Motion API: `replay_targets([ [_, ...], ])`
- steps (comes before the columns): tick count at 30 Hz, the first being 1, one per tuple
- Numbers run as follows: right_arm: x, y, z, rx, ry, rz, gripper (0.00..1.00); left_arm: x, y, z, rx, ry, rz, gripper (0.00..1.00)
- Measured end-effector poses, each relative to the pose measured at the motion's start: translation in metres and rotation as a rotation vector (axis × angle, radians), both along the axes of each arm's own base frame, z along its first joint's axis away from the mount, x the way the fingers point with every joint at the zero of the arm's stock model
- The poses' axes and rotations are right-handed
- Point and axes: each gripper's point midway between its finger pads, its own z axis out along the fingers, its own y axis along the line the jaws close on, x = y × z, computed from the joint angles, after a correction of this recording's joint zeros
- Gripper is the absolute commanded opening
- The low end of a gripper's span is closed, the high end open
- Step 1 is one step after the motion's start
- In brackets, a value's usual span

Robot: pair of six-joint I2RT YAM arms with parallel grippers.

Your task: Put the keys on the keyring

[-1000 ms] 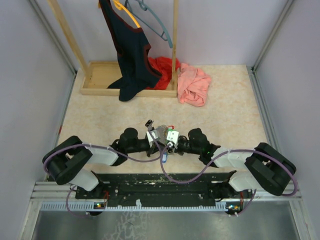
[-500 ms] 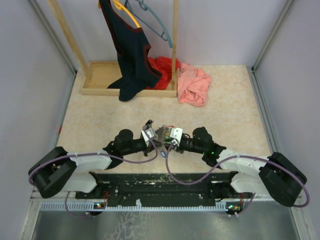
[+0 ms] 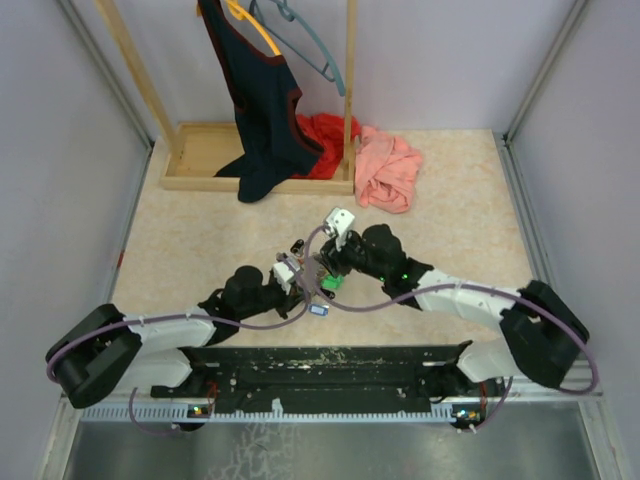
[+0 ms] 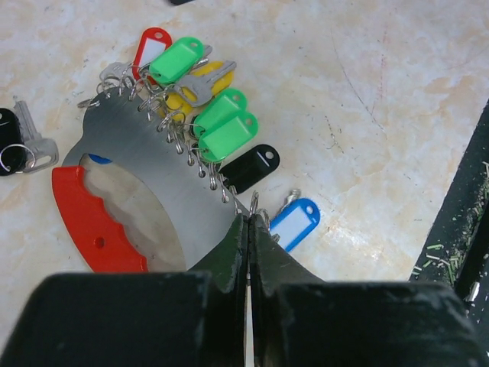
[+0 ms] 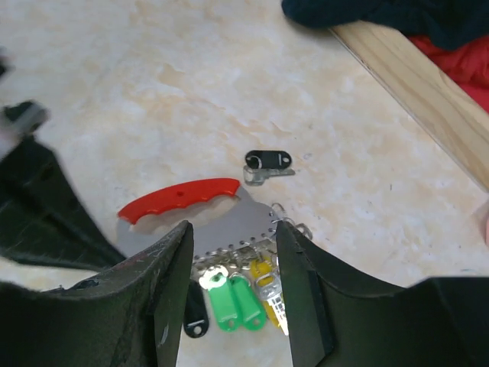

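The small ring of the black key [image 5: 267,163] still lies loose beyond the red grip, and my right gripper moves outward and down onto it next.
The keyring [image 4: 145,176] is a grey metal half-disc with a red grip [image 4: 88,222], lying on the table. Along its holed edge hang several keys: green tags [image 4: 221,126], a red tag [image 4: 150,50], a yellow one [image 4: 195,88] and a black one [image 4: 250,168]. A blue-tagged key [image 4: 294,223] lies at the plate's end. My left gripper [image 4: 248,218] is shut on that end of the plate. My right gripper [image 5: 233,229] hovers open above the keyring [image 5: 229,218], touching nothing. A loose black key [image 5: 267,163] lies beyond the red grip [image 5: 179,197].
A wooden rack base [image 3: 200,150] stands at the back with a dark garment [image 3: 260,100] hanging over it. Red cloth [image 3: 325,135] and pink cloth [image 3: 388,168] lie beside it. The black base rail [image 4: 466,229] borders the near side.
My right gripper has opened and pulled up and back from the keys. My left gripper has closed on the plate, and the left arm has moved to the left.
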Motion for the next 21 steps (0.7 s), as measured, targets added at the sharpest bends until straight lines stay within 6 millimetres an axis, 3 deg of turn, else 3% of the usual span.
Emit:
replay_targets([
  [9, 0.057, 0.024, -0.056, -0.124, 0.149, -0.151, 0.53, 0.001, 0.005, -0.005, 0.008, 0.015, 0.034, 0.01],
  [14, 0.086, 0.049, -0.085, -0.172, 0.191, -0.171, 0.59, -0.003, 0.006, -0.005, -0.003, 0.013, 0.022, 0.01],
  [21, 0.102, 0.068, -0.121, -0.229, 0.248, -0.165, 0.63, -0.007, 0.009, -0.002, -0.017, 0.004, 0.013, 0.01],
])
